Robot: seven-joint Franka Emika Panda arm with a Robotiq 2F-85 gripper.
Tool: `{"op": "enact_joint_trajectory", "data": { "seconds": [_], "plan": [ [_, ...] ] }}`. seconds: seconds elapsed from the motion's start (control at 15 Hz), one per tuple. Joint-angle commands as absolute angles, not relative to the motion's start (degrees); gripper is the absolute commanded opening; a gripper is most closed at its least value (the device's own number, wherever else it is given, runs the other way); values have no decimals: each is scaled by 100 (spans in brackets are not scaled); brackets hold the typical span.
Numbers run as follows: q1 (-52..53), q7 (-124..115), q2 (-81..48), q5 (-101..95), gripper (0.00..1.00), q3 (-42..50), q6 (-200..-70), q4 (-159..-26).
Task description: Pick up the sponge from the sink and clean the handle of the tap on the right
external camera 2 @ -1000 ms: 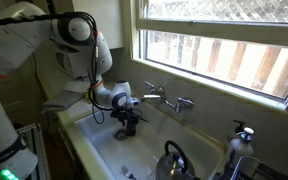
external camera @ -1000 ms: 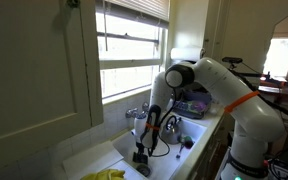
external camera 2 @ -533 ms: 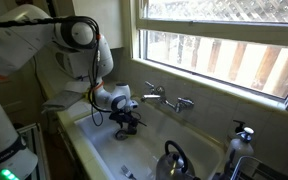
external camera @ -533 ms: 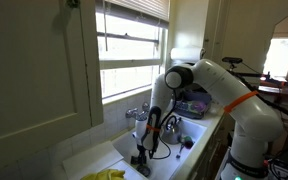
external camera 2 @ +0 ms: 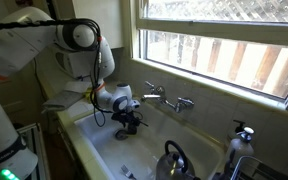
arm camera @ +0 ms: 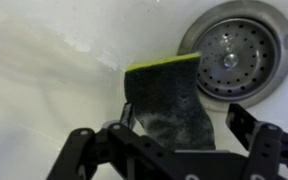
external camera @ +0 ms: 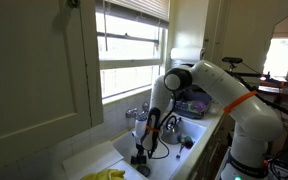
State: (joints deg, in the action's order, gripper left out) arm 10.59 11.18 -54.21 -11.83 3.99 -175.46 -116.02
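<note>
The sponge (arm camera: 169, 100) is between my open fingers with a gap toward the drain (arm camera: 229, 50). I should move my gripper slightly away from the drain next, then close it.
The sponge (arm camera: 169, 100), dark scrub side up with a yellow edge, lies on the white sink floor beside the drain (arm camera: 229, 50). My gripper (arm camera: 184, 122) is open and straddles the sponge. The left finger (arm camera: 125, 115) is at the sponge's edge and the right finger (arm camera: 248, 118) stands a little apart from it. In both exterior views the gripper (external camera: 141, 155) (external camera 2: 129, 124) is low inside the sink, below the tap (external camera 2: 170, 100). The tap has a handle at each end (external camera 2: 189, 102) (external camera 2: 151, 90). I cannot make out the sponge in the exterior views.
A metal kettle (external camera 2: 174, 160) stands at the sink's near end. A soap bottle (external camera 2: 242, 135) stands on the counter by the window. Yellow gloves (external camera: 104, 175) lie on the sink's edge. The sink walls (external camera 2: 84, 135) close in around the gripper.
Almost nothing has changed. The wrist has shifted very slightly inside the sink, and the gripper stays low over the sponge.
</note>
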Motion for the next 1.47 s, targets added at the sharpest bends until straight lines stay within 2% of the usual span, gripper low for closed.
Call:
{"op": "enact_joint_trajectory", "data": {
  "seconds": [0.0,0.07,0.13,0.33,0.8,0.87,1.0,1.4],
  "plan": [
    [1089,960,-5732,-1205,94,426,-17815,-11361],
    [1103,943,-5775,-1196,90,438,-17856,-11326],
    [1101,938,-5809,-1195,77,434,-17869,-11296],
    [1094,920,-5903,-1195,49,439,-17864,-11199],
    [1106,903,-5919,-1201,5,497,-17854,-11135],
    [1101,908,-5924,-1203,2,501,-17835,-11120],
    [1090,916,-5917,-1204,5,489,-17830,-11126],
    [1152,901,-5404,-1231,4,551,-17904,-11616]
  ]
}}
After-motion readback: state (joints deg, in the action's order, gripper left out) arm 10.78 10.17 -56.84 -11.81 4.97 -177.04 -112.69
